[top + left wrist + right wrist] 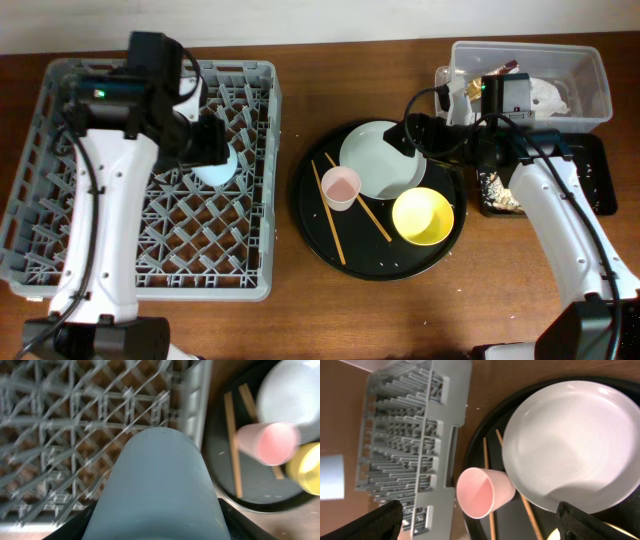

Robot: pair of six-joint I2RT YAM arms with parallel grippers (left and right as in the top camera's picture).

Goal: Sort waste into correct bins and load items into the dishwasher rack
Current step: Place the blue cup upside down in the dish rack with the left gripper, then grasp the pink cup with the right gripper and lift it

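The light blue cup goes back down there next with my left gripper, since the rack (60, 230) is empty along its edge by the round black tray (310, 225).
My left gripper (212, 150) is shut on the light blue cup (216, 168) above the grey dishwasher rack (60, 230). In the left wrist view the cup (160, 485) fills the space between the fingers, over the rack (100, 420). My right gripper (412, 135) is open and empty, hovering over the pale grey plate (375, 165). The right wrist view shows the plate (575, 445), the pink cup (480, 492) and a chopstick (486, 465). The pink cup (340, 187), the yellow bowl (422, 216) and two chopsticks (331, 218) lie on the round black tray (310, 225).
The clear tub (590, 70) at the back right holds white tissue (548, 95). The shallow black tray (598, 175) beside it holds brownish food scraps (495, 190). The rack's upright pegs stand under the left arm.
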